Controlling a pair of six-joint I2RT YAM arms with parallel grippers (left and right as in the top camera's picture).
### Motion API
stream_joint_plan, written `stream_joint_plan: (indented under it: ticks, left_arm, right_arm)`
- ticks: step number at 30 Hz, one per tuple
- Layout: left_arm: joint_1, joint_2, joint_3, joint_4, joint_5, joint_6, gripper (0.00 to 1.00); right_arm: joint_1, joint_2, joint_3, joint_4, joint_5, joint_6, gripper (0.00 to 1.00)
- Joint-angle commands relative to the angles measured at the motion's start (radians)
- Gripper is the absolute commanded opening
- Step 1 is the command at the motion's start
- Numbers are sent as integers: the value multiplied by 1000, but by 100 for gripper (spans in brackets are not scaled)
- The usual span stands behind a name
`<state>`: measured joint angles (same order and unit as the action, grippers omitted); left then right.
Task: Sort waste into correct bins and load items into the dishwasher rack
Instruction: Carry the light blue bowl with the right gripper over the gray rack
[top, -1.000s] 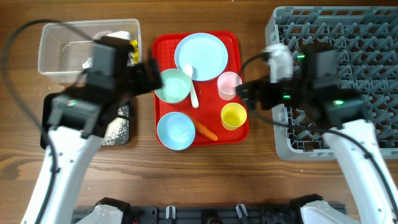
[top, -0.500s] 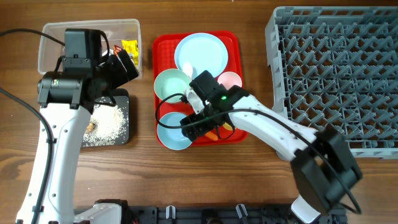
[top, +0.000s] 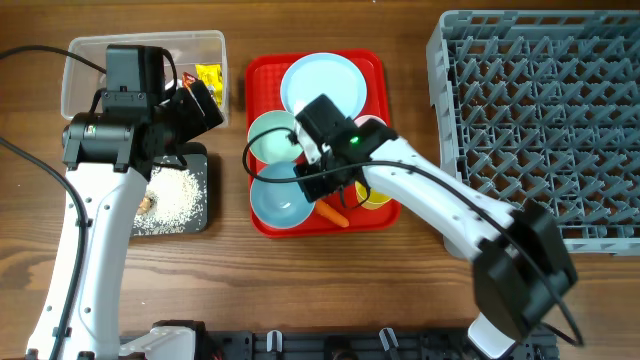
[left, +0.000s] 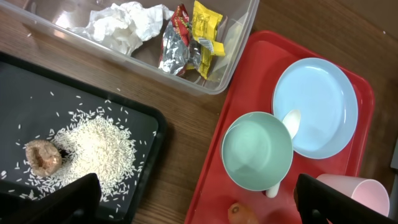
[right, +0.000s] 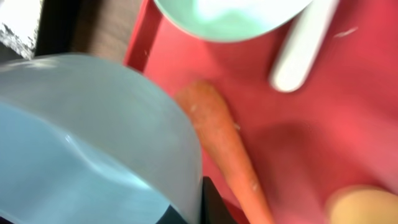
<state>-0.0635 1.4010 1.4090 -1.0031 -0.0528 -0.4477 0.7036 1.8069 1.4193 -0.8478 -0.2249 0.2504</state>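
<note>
I should raise my right gripper, swing it outward over the dishwasher rack's far tray-side corner (top: 476, 48), and lower the pale blue bowl to let it go there, because that corner is empty.
My right gripper (top: 318, 181) is shut on the right rim of the near pale blue bowl (top: 279, 200) on the red tray (top: 262, 70). In the right wrist view the bowl (right: 93, 143) fills the left side, its rim pinched at the gripper (right: 200, 200). The orange carrot (right: 225, 152) lies just beside it. The carrot (top: 334, 213), teal bowl (top: 270, 138), plate (top: 325, 82) and white spoon (right: 303, 53) share the tray. The arm half hides the pink cup (top: 376, 124) and yellow cup (top: 378, 196). My left gripper (top: 198, 105) hangs open above the bins, holding nothing.
The clear tub (left: 239, 46) holds tissue (left: 127, 25) and wrappers (left: 189, 40). The black tray (left: 152, 146) holds rice (left: 93, 149) and a food scrap (left: 42, 157). The grey dishwasher rack (top: 540, 130) stands at the right.
My right arm swung from beside the rack over the red tray and its jaws shut on the blue bowl's rim. The left arm moved back over the bins, then stayed still.
</note>
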Motion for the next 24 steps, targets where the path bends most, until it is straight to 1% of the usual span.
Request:
stream_joint_plan:
  ticks: [1,3,5,6,9,12,15,17,20,22,24]
  left_arm:
    - [5,8,-3,-1,-5,-5,100]
    - [5,8,-3,-1,-5,-5,100]
    - [5,8,-3,-1,-5,-5,100]
    - [5,8,-3,-1,-5,-5,100]
    - [5,8,-3,0,-5,-5,100]
    - [5,8,-3,0,-5,-5,100]
    - [5,8,-3,-1,-5,-6,100]
    - [5,8,-3,0,-5,-6,100]
    - [5,8,-3,0,-5,-5,100]
    - [5,8,-3,0,-5,-5,100]
    - [5,8,-3,0,-5,-6,100]
  right_arm:
    - [-48,-171,126,-62,336,54,5]
    - [-84,-239,128,-61,708,108,4]
    - [-124,-247,128,-39,1006,121,4]
    - [-154,-235,126,-1,1150,120,4]
    - [-236,-179,126,137,1362,95,4]
    - [-327,-82,126,340,1475,-43,4]
    - [-415,54,126,605,1566,-234,4]
    - [-471,151,126,820,1584,-439,4]
    - [-527,241,126,1095,1595,-675,4]
    - [-555,280,126,1237,1590,-788,4]
    - [-562,294,126,1262,1553,-808,4]
